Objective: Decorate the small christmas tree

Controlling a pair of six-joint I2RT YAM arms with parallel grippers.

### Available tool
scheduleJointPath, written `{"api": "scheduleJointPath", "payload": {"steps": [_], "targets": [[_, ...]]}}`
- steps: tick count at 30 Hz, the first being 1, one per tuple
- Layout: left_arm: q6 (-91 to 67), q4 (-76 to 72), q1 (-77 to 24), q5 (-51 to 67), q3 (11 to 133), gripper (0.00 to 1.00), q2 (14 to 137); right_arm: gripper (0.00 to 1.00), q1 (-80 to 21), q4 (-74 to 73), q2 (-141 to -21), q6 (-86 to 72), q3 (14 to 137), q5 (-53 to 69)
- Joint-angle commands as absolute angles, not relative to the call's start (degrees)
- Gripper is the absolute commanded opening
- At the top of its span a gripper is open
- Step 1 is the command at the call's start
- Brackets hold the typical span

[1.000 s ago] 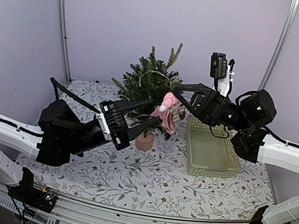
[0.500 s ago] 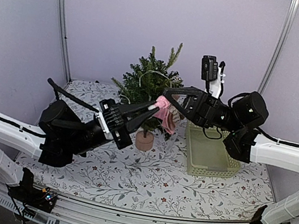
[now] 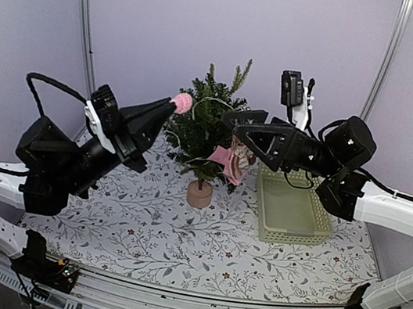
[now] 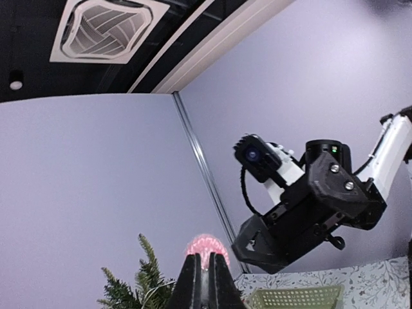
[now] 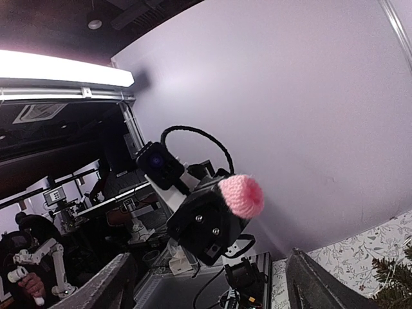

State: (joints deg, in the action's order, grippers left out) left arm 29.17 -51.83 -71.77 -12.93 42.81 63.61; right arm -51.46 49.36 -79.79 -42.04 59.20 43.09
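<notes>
My left gripper will next tilt down and lower outward onto the branches [image 3: 182, 132] opposite the hanging ornament to release, because the branches are farther out and below it.
The small christmas tree [image 3: 202, 122] stands on its tan base at the back middle of the table. My left gripper [image 3: 173, 107] is raised to the left of the treetop. It is shut on a pink knitted piece [image 3: 182, 103], which also shows between the black fingertips in the left wrist view [image 4: 206, 246] and in the right wrist view [image 5: 241, 195]. My right gripper [image 3: 232, 125] is open at the tree's right side, with nothing between its fingers [image 5: 111, 283]. A pink and beige ornament [image 3: 229, 162] hangs just under it against the lower branches.
A pale green slotted basket [image 3: 265, 206] sits right of the tree, below the right arm. The floral tablecloth [image 3: 177, 237] covers the table. Purple walls close the back and sides. A thin white wire runs through the tree's upper branches.
The left gripper shut on the pink piece, then swung up and left away from the tree. The right gripper opened, and the ornament still hangs by the branches.
</notes>
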Motion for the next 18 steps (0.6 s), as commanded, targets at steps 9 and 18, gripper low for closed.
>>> {"api": "scheduleJointPath", "payload": {"steps": [9, 18], "targets": [[-0.4, -23.7, -47.3, -11.5, 44.5, 0.0, 50.4, 0.99, -47.3, 27.0, -69.8, -26.2, 61.6, 39.5], [-8.6, -11.5, -35.5, 9.7, 53.5, 0.0, 61.0, 0.99, -46.6, 17.4, -65.2, -20.2, 61.2, 34.2]]}}
